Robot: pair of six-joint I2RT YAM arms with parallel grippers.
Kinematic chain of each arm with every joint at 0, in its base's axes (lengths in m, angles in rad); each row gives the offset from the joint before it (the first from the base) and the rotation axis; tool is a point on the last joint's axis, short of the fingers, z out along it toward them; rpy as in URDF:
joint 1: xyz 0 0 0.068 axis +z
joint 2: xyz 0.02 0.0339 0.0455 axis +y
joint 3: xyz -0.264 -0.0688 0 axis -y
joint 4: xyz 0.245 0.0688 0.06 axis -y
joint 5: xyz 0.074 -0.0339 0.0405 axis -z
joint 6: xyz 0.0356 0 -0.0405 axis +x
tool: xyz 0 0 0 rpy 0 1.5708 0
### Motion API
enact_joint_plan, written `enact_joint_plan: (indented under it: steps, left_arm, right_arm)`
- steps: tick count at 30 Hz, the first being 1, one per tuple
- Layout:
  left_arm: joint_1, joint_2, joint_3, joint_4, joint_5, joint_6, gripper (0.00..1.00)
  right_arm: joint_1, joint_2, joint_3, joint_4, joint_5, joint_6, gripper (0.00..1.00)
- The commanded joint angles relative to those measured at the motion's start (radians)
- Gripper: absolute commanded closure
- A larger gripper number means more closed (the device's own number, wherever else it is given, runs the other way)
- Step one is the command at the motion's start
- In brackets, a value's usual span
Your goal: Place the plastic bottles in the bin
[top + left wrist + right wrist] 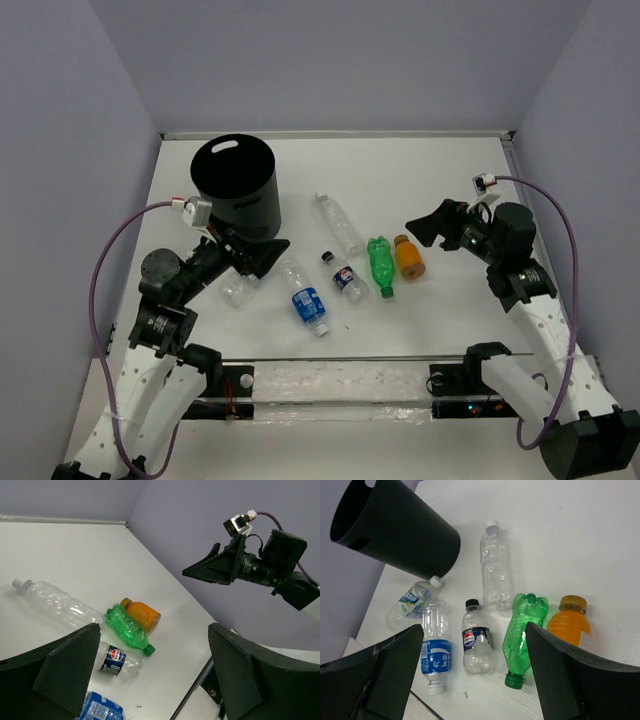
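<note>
I will next swing my left gripper outward past the bin [235, 185], tilt it down and lower it around the farthest clear bottle beside the bottle's white cap, because the table around that end of the bottle is bare.
Several plastic bottles lie on the white table. A clear one [340, 225] is farthest back, with a green one [380, 265] and an orange one [410, 257] side by side. A small dark-capped cola bottle [345, 275], a blue-labelled one [305, 297] and another clear one [238, 290] lie nearer. The black bin [235, 185] stands upright at the back left. My left gripper [264, 252] hovers open beside the bin, holding nothing. My right gripper [422, 229] hangs open just right of the orange bottle [570, 625], also holding nothing.
Purple walls close in the table on the left, back and right. A clear strip [340, 380] runs along the near edge between the arm bases. In the left wrist view the right arm's gripper [210, 570] hangs above the table's right side.
</note>
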Motion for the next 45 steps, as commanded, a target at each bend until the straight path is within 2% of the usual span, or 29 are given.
enact_joint_plan:
  steps: [1,2,5,6,7,8,9,10,11,12,13,14,17,21,26,35,45]
  left_arm:
    - [-0.008,0.054,0.012,0.183,0.054,-0.061,0.01]
    - [-0.011,0.078,0.015,0.205,0.047,-0.069,0.01]
    - [-0.112,0.149,0.033,0.274,-0.071,-0.073,0.01]
    - [-0.160,0.227,0.051,0.268,-0.123,-0.057,0.01]
    - [-0.274,0.273,0.106,0.240,-0.251,-0.020,0.01]
    - [-0.335,0.372,0.143,0.211,-0.338,-0.001,0.01]
    - [-0.393,0.428,0.191,0.129,-0.527,0.032,0.01]
    - [-0.441,0.486,0.238,0.073,-0.643,0.032,0.01]
    - [-0.499,0.605,0.342,0.018,-0.732,0.036,0.01]
    - [-0.513,0.664,0.395,-0.072,-0.847,0.042,0.01]
    - [-0.519,0.728,0.444,-0.106,-0.892,0.028,0.01]
    - [-0.522,0.838,0.532,-0.154,-0.917,0.023,0.01]
    - [-0.524,1.018,0.664,-0.237,-0.978,0.002,0.01]
    - [-0.521,1.195,0.789,-0.344,-1.118,-0.032,0.01]
    - [-0.492,1.361,0.912,-0.412,-1.144,-0.070,0.01]
    - [-0.409,1.510,0.961,-0.386,-1.136,-0.086,0.01]
    - [-0.357,1.602,0.996,-0.300,-0.966,-0.092,0.01]
  right_arm:
    - [0.046,-0.010,-0.037,0.088,0.082,-0.017,0.11]
    - [0.046,-0.017,-0.053,0.089,0.097,-0.020,0.11]
    - [0.046,-0.045,-0.081,0.100,0.148,-0.020,0.10]
    - [0.046,-0.051,-0.101,0.104,0.157,-0.018,0.10]
    - [0.046,-0.060,-0.110,0.106,0.177,-0.015,0.10]
    - [0.046,-0.063,-0.118,0.109,0.183,-0.014,0.09]
    - [0.046,-0.072,-0.133,0.106,0.201,-0.018,0.09]
    - [0.055,-0.079,-0.139,0.100,0.217,-0.023,0.09]
    - [0.055,-0.086,-0.144,0.095,0.230,-0.025,0.08]
    - [0.055,-0.096,-0.156,0.089,0.250,-0.026,0.08]
    - [0.055,-0.103,-0.162,0.089,0.257,-0.026,0.08]
    - [0.055,-0.118,-0.169,0.089,0.255,-0.025,0.08]
    - [0.055,-0.134,-0.187,0.091,0.240,-0.018,0.07]
    - [0.055,-0.157,-0.204,0.091,0.224,-0.015,0.07]
    - [0.055,-0.166,-0.212,0.098,0.183,-0.008,0.07]
    - [0.055,-0.166,-0.255,0.147,0.085,0.008,0.07]
    - [0.055,-0.155,-0.285,0.209,-0.024,0.021,0.08]
